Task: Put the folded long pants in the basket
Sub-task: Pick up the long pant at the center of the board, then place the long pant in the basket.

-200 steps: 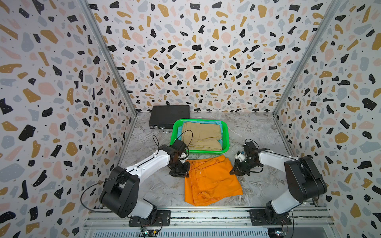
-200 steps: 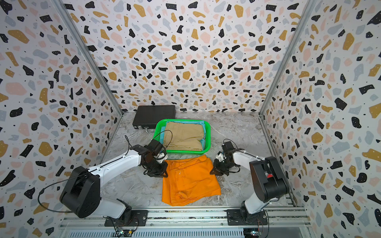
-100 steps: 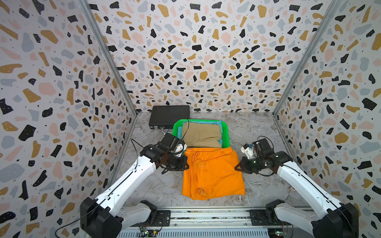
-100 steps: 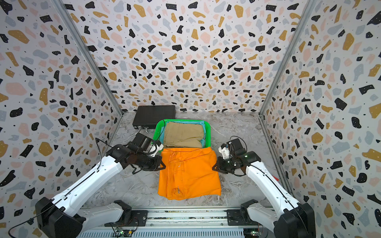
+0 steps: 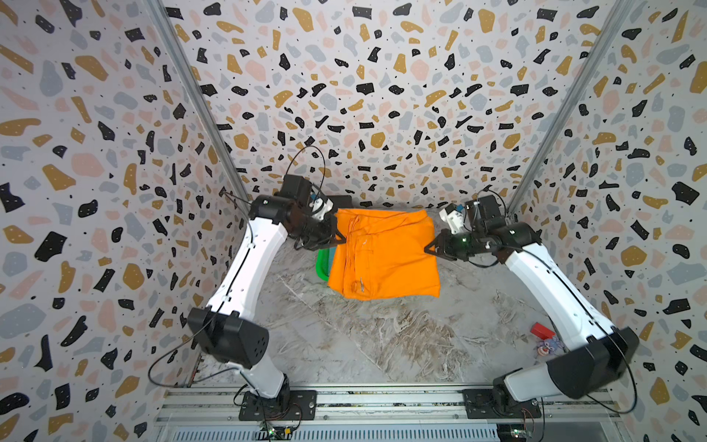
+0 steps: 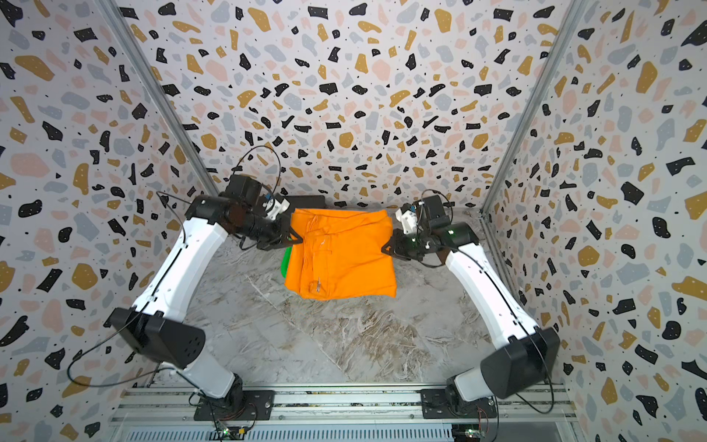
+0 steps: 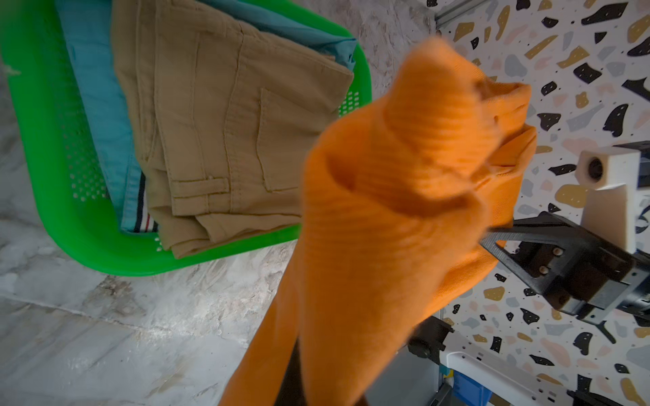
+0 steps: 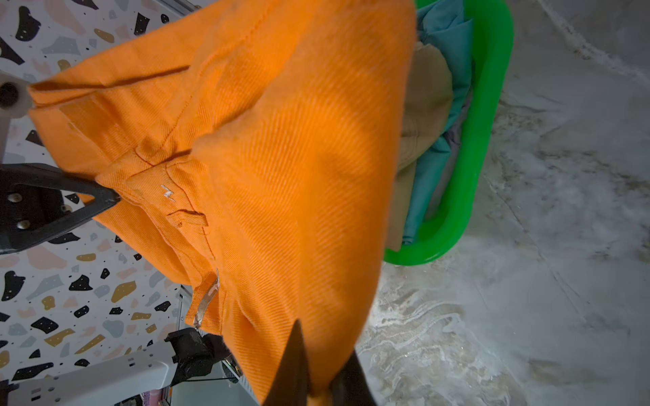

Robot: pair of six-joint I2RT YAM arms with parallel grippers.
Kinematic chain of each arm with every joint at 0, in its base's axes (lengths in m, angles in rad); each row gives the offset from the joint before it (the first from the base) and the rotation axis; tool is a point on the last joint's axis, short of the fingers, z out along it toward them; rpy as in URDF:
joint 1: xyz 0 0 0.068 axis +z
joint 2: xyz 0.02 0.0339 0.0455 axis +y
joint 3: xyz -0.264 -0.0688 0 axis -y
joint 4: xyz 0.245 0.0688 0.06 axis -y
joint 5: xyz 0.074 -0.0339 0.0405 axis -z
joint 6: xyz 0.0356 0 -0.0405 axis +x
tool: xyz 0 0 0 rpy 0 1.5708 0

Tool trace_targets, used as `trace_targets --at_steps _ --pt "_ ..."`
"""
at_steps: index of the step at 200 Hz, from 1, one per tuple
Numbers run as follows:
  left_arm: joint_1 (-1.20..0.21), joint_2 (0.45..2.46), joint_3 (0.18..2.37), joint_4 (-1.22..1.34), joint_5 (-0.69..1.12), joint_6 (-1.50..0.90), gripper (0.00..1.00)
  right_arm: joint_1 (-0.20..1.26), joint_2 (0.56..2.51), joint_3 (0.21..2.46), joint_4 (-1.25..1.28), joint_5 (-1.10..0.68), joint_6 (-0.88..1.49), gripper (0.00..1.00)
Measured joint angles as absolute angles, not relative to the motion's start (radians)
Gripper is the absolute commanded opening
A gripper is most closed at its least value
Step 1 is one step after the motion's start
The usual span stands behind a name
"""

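I will next lower my right gripper outward onto the khaki pants (image 8: 426, 111) inside the open basket and release the cloth, as the orange pants still hang stretched above it.
The orange long pants (image 5: 382, 252) (image 6: 340, 252) hang in the air, stretched between my two grippers and covering most of the green basket (image 5: 321, 264) (image 6: 285, 263). My left gripper (image 5: 340, 239) (image 6: 298, 240) is shut on their left edge. My right gripper (image 5: 428, 248) (image 6: 384, 248) is shut on their right edge. In the left wrist view the basket (image 7: 52, 140) holds khaki pants (image 7: 228, 123) on top of teal pants (image 7: 95, 88), with a striped trim (image 7: 142, 207) showing at the edge. The right wrist view shows my right gripper (image 8: 323, 372) pinching orange cloth (image 8: 281, 158).
A flat black case (image 5: 344, 199) lies behind the basket at the back wall, mostly hidden. A small red object (image 5: 541, 330) sits by the right arm's base. Patterned walls enclose the marble table (image 5: 382, 344) on three sides.
Both arms have lifted the orange pants off the table and carried them back and up. The cloth now hangs over the basket, hiding the khaki pants in the top views.
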State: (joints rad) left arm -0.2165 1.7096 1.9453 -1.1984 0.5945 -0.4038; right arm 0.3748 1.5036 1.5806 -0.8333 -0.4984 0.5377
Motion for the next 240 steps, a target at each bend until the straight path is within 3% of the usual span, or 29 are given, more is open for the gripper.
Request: trace_targets --at_steps 39,111,166,175,192,212,226,240 --pt "-0.155 1.938 2.107 -1.213 0.604 -0.405 0.00 0.373 1.731 1.720 -0.780 -0.504 0.558 0.00" --pt "-0.111 2.324 2.357 -1.234 0.604 -0.406 0.00 0.372 1.992 1.741 -0.645 -0.482 0.558 0.00" --pt "-0.100 2.375 2.330 -1.169 0.609 -0.422 0.00 0.357 2.049 1.738 -0.619 -0.458 0.526 0.00" --pt "-0.100 2.367 2.313 -1.156 0.609 -0.422 0.18 0.357 2.049 1.738 -0.620 -0.456 0.522 0.11" --pt "-0.100 2.356 2.302 -1.131 0.609 -0.424 0.43 0.357 2.046 1.738 -0.622 -0.455 0.515 0.25" --pt "-0.100 2.333 2.294 -1.093 0.606 -0.436 0.76 0.357 2.029 1.740 -0.635 -0.447 0.503 0.34" --pt "-0.100 2.283 2.265 -1.073 0.593 -0.445 0.82 0.357 2.004 1.755 -0.662 -0.434 0.494 0.36" --pt "-0.100 2.197 2.214 -1.066 0.575 -0.455 0.78 0.358 1.961 1.770 -0.690 -0.417 0.485 0.36"
